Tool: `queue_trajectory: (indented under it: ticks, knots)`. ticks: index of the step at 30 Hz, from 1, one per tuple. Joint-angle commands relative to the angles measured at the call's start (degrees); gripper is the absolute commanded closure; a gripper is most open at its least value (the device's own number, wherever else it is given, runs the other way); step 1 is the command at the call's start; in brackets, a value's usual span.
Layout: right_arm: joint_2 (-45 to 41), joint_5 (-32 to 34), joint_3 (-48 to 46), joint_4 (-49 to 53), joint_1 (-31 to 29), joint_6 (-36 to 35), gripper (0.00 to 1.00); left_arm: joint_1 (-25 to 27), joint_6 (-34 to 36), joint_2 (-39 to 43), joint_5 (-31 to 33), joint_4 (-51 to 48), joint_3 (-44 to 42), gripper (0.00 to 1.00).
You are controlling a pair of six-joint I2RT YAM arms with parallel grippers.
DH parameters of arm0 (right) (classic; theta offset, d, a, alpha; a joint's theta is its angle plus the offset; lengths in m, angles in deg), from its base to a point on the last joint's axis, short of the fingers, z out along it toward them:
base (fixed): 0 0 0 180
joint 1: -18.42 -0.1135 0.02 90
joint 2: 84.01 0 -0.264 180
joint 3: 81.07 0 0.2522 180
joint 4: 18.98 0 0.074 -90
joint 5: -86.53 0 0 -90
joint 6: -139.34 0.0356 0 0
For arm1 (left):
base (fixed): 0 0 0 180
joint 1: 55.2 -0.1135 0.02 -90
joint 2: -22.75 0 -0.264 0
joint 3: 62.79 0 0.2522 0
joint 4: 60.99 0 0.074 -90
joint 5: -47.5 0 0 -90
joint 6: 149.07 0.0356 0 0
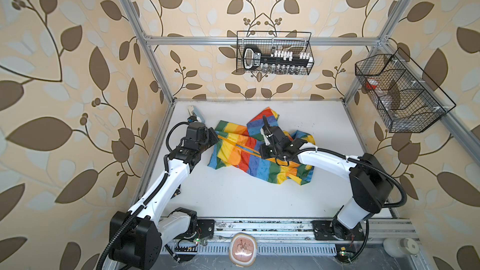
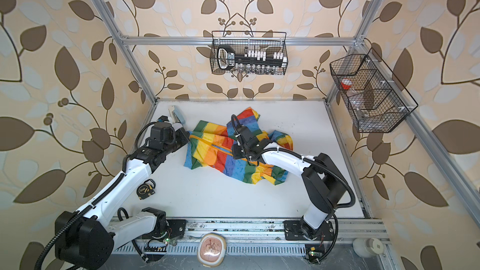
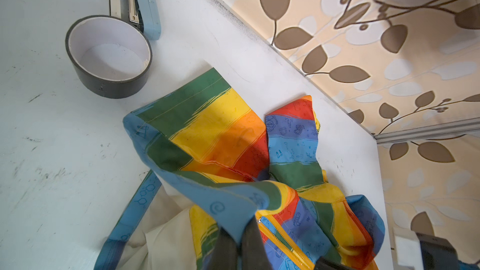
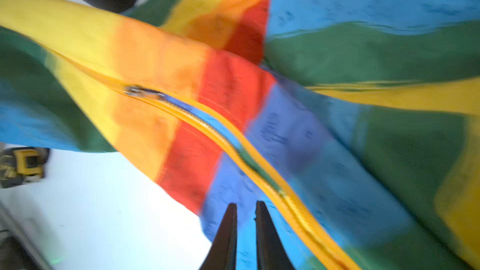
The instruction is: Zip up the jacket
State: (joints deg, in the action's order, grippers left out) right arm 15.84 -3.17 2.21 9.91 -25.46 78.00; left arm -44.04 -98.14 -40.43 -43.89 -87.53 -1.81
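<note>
I need to lower my left gripper toward the jacket's white lining (image 3: pixel 162 225) and release the jacket's blue hem corner, because the corner is still held up clear of that lining.
The jacket (image 1: pixel 249 149) (image 2: pixel 220 151), in rainbow blocks, lies crumpled mid-table in both top views, partly unzipped. In the left wrist view its white lining (image 3: pixel 161 229) shows. My left gripper (image 3: pixel 240 232) (image 1: pixel 217 137) is shut on the jacket's blue hem corner at the garment's left end, holding it taut. The orange zipper (image 4: pixel 259 175) runs diagonally in the right wrist view, with the metal slider (image 4: pixel 144 92) partway along it. My right gripper (image 4: pixel 246 205) hovers over blue fabric just beside the zipper, its jaws slightly apart with nothing between them.
A grey tape roll (image 3: pixel 109 55) and a blue stapler (image 3: pixel 144 1) sit near the back left corner. A yellow tape measure (image 2: pixel 145 189) lies by the left arm. Wire baskets (image 1: pixel 275 53) (image 1: pixel 400 92) hang on the walls.
</note>
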Motion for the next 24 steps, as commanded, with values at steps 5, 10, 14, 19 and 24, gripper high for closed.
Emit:
queue_trajectory:
  ticks: [5,10,14,19,24]
  knots:
    - [13.0,-8.0,10.6,-6.0,-1.0,5.1,0.59,-0.4,-0.8,-1.7,2.4,3.3,-5.0,1.0]
    - [17.3,-10.0,11.2,-11.7,0.4,12.7,0.53,-1.0,-1.4,-4.4,4.5,5.3,-6.2,1.0]
    - [20.6,-12.2,11.8,-14.9,1.5,16.5,0.52,-2.2,-1.1,-6.3,5.9,5.1,-6.4,0.82]
    - [22.5,-12.8,12.0,-15.7,2.3,17.4,0.51,-3.6,-2.2,-8.7,-0.4,10.1,-9.8,0.18]
    - [23.4,-14.1,11.9,-16.5,3.1,18.2,0.51,-3.5,-5.0,-16.3,-9.2,26.3,-15.1,0.01]
